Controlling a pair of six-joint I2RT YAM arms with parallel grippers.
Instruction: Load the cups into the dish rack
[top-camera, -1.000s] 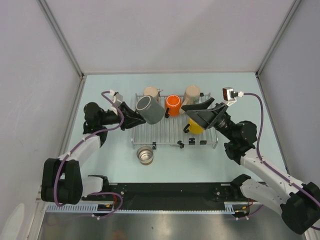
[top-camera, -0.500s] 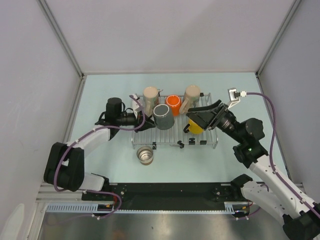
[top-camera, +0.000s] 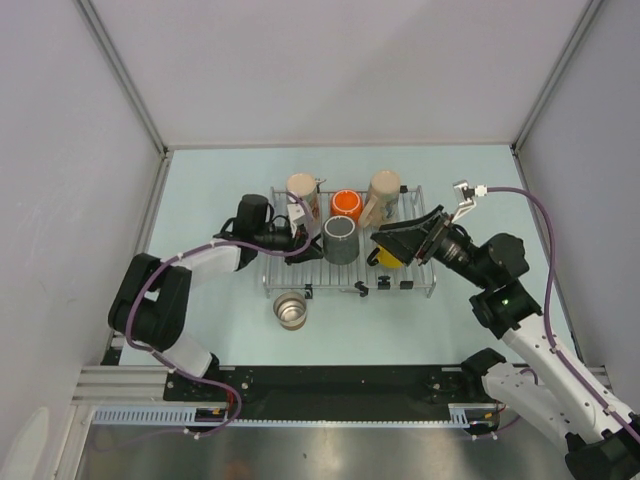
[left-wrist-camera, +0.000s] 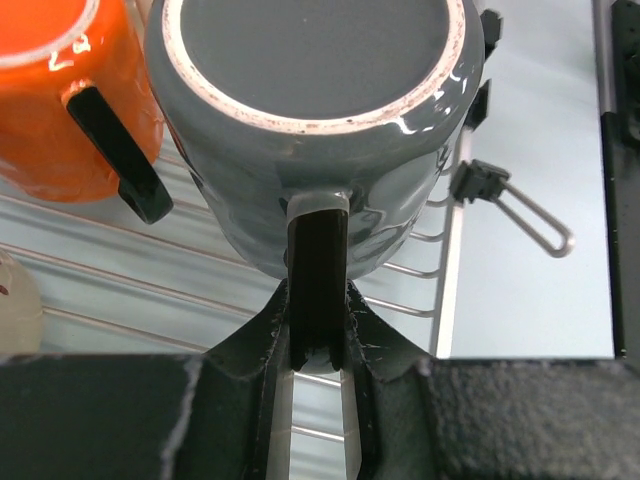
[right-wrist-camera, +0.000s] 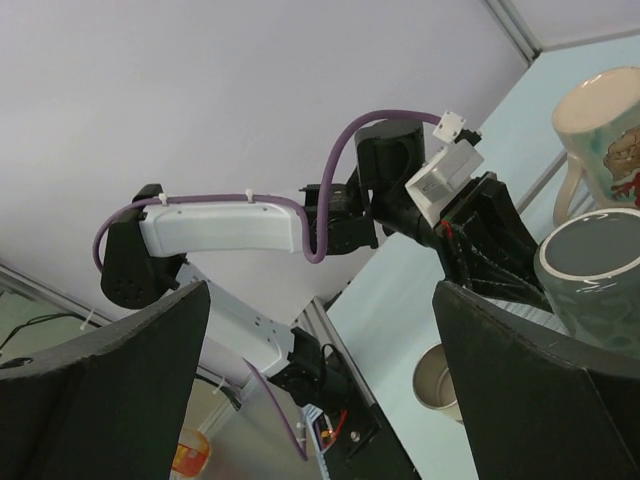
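Observation:
Next, my left gripper will shift right in the top view, lower the grey mug and release, since open rack wires beside the yellow mug (top-camera: 391, 259) lie below on that side.
My left gripper (top-camera: 303, 243) is shut on the black handle (left-wrist-camera: 317, 270) of the dark grey mug (top-camera: 340, 240), which is upside down, base up, at the middle of the silver wire dish rack (top-camera: 300, 272). The grey mug's base shows at the top middle of the left wrist view (left-wrist-camera: 310, 100). In the rack's far row stand a cream mug (top-camera: 303, 190), the orange mug (top-camera: 346, 203) and a second cream mug (top-camera: 383, 189). My right gripper (top-camera: 392, 242) is open and empty, hovering over the yellow mug (top-camera: 391, 259), which it partly hides. The small steel mug (top-camera: 291, 309) stands on the table in front of the rack.
The right wrist view looks across at the left arm (right-wrist-camera: 220, 225), the grey mug (right-wrist-camera: 600, 285), a cream mug (right-wrist-camera: 605, 130) and the steel mug (right-wrist-camera: 440, 375). Black clips (top-camera: 362, 289) sit on the rack's near edge. The arm rail (top-camera: 330, 385) runs along the table's near edge.
My left gripper carried the grey mug rightwards and down from above the rack's left end to its middle, keeping it base up. My right gripper drew back slightly to the right.

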